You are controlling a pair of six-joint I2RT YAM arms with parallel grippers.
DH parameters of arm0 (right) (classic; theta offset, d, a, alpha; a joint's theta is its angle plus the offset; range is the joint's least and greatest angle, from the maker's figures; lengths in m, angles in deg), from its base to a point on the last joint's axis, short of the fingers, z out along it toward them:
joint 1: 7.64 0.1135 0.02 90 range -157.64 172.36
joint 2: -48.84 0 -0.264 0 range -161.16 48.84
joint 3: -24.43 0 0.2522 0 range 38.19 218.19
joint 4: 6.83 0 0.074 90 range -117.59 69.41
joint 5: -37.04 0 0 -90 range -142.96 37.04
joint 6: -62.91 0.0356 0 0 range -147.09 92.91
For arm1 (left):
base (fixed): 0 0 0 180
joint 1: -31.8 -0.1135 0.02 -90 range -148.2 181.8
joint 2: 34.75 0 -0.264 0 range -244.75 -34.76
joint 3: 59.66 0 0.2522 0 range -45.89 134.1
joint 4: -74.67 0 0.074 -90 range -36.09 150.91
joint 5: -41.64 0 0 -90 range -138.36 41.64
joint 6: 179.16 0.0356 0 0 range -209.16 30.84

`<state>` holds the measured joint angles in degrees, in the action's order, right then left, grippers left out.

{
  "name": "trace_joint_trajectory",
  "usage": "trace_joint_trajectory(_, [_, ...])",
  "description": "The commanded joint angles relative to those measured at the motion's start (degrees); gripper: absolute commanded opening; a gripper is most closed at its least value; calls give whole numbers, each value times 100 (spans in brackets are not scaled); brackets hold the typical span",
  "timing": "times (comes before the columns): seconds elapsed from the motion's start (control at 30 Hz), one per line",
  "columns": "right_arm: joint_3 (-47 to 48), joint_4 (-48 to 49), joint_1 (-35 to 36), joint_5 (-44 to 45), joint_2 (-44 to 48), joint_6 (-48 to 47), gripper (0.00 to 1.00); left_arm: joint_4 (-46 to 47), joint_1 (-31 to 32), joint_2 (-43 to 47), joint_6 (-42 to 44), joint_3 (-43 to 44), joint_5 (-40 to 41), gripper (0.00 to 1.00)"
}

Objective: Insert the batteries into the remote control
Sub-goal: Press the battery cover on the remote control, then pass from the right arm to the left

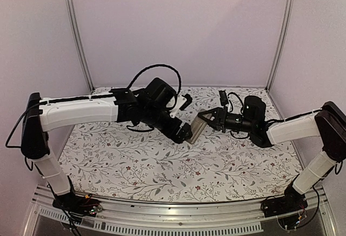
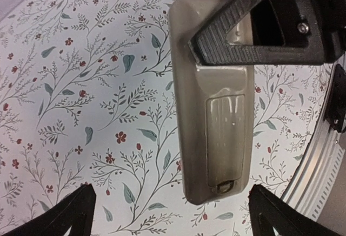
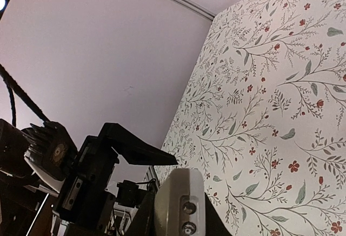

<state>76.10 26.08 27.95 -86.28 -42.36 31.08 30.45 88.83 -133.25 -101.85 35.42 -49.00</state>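
Observation:
I should move my left gripper toward my right gripper and close on the remote's near end (image 1: 193, 137) (image 2: 217, 175), since that end lies to its right in the top view.
The remote control (image 1: 195, 128) is held in the air above the table, its grey-tan back toward the left wrist camera. In the left wrist view the remote control (image 2: 216, 111) shows a closed battery cover with a latch at its near end. My right gripper (image 1: 208, 118) is shut on the remote's far end, and one of its black fingers (image 2: 243, 41) crosses the remote there. In the right wrist view the remote (image 3: 181, 201) sits between the right gripper's (image 3: 181, 190) fingers. My left gripper (image 1: 186, 135) is open, and in its wrist view the left gripper (image 2: 172, 195) straddles the remote's near end without touching. The batteries are out of view.
The table carries a floral-patterned cloth (image 1: 162, 165). Lilac walls and metal posts (image 1: 75, 30) close in the workspace. A metal rail (image 1: 178, 220) runs along the near edge.

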Motion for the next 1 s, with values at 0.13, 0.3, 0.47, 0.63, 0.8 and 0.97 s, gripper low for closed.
trace_joint_trajectory(0.13, [366,-1084,271,397,460,-785,0,364,218,-480,-281,260,-68,100])
trace_joint_trajectory(0.3, [545,-1519,422,644,592,-1004,2,409,237,-665,-363,358,-163,96])
trace_joint_trajectory(0.47, [728,-1840,510,814,699,-1111,4,267,285,-905,-446,533,177,81])
trace_joint_trajectory(0.63, [833,-2054,567,907,685,-1106,3,263,328,-844,-425,514,549,72])
trace_joint_trajectory(0.8, [882,-2229,582,922,703,-1152,16,570,317,-586,-346,248,454,54])
trace_joint_trajectory(0.97, [996,-2277,572,583,735,-1346,47,1309,218,-86,-214,-298,-519,36])
